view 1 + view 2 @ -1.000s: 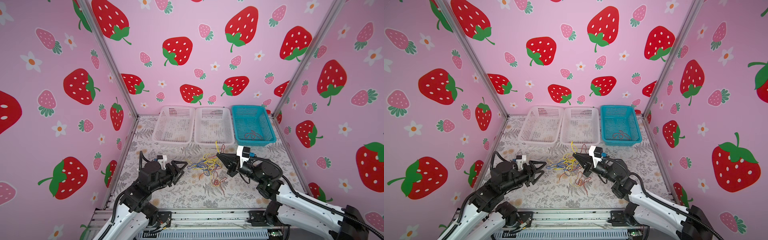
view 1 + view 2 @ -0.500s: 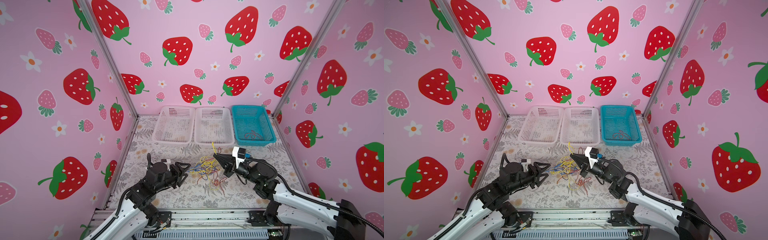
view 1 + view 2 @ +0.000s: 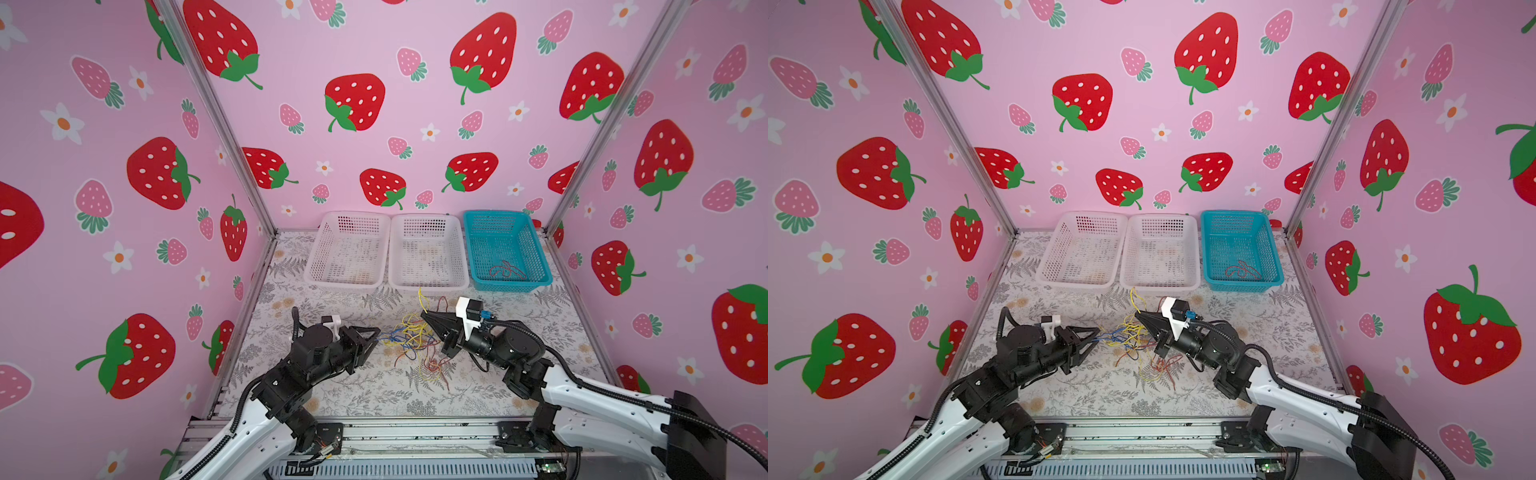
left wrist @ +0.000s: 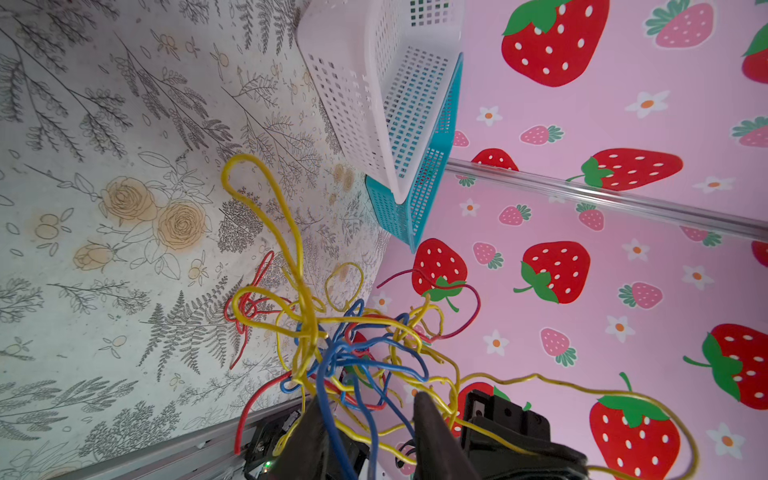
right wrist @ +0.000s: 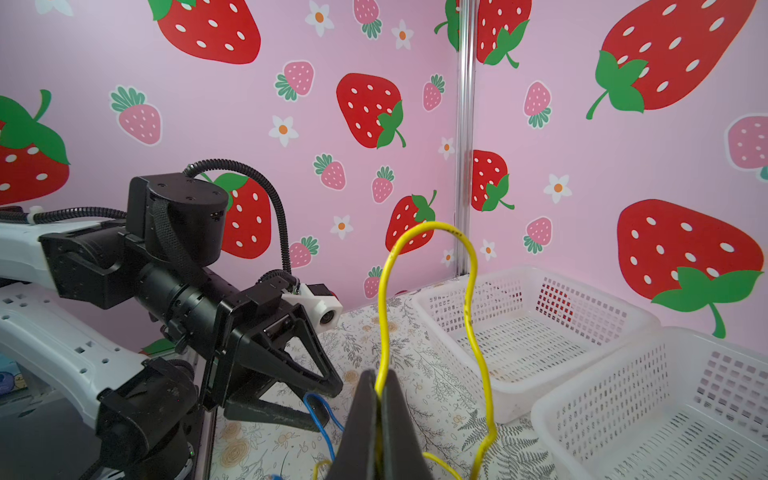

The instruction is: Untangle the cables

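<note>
I need to lower my right gripper next and only then release the yellow cable, because the cable is still held up high and runs into the tangle.
The cables (image 3: 411, 340) (image 3: 1129, 340) form a tangle of thin yellow, red and blue wires on the floral mat, between the two arms. My right gripper (image 3: 423, 312) (image 3: 1137, 313) (image 5: 376, 374) is shut on a yellow cable (image 5: 469, 266), which loops up from its tips. My left gripper (image 3: 377, 332) (image 3: 1098, 332) (image 4: 370, 397) (image 5: 330, 405) has reached the tangle's left edge. Its fingers still stand apart, with a blue cable (image 4: 365, 415) (image 5: 328, 436) running through the gap. The tangle hangs lifted in front of the left wrist camera.
Two white baskets (image 3: 349, 282) (image 3: 428, 286) and a blue basket (image 3: 511, 286) stand in a row at the back. A red cable (image 3: 507, 270) lies in the blue one. Pink strawberry walls close in both sides and the back.
My left gripper has moved right into the tangle and its jaws have narrowed around the blue cable. The right gripper has shifted slightly left, still holding the yellow cable.
</note>
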Available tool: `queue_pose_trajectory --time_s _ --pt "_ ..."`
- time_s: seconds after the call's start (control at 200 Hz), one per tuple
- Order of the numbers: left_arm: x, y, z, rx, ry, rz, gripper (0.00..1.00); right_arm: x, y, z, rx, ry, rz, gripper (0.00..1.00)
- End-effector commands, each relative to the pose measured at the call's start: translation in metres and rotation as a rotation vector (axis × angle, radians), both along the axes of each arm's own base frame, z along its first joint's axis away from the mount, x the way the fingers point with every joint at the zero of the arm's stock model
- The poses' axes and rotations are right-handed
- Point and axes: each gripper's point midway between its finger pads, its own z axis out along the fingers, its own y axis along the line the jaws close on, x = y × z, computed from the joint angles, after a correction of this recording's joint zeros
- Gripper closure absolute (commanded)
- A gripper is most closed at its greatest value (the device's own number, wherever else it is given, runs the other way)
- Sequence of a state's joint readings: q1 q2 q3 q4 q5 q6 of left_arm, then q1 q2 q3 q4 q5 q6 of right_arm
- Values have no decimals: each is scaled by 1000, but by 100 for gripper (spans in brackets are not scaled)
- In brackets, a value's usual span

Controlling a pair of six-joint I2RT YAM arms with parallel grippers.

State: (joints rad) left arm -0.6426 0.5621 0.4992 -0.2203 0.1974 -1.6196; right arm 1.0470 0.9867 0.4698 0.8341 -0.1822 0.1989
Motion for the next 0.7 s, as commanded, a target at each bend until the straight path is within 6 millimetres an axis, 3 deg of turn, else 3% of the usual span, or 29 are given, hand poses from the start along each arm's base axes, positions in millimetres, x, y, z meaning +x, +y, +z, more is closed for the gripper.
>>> queue_pose_trajectory --time_s 0.0,0.275,0.3,0.38,0.465,0.52,0.695 --pt "0 -3 4 -16 -24 -12 72 -3 -5 28 83 -62 -12 100" --pt "0 2 9 34 -65 -12 93 -1 -11 23 75 -54 -41 100" --pt "0 3 10 44 -70 -11 100 0 -12 21 70 -49 -47 100" --pt "-2 9 8 80 -75 -9 100 9 -18 13 52 -20 -110 100" --pt "-4 17 9 117 -89 -4 100 25 -27 -9 12 40 -213 100" --pt "-6 25 10 150 -96 1 100 35 -40 -13 13 72 -295 100" --pt "-9 50 17 215 -105 13 100 78 -81 -69 -59 284 -574 100"
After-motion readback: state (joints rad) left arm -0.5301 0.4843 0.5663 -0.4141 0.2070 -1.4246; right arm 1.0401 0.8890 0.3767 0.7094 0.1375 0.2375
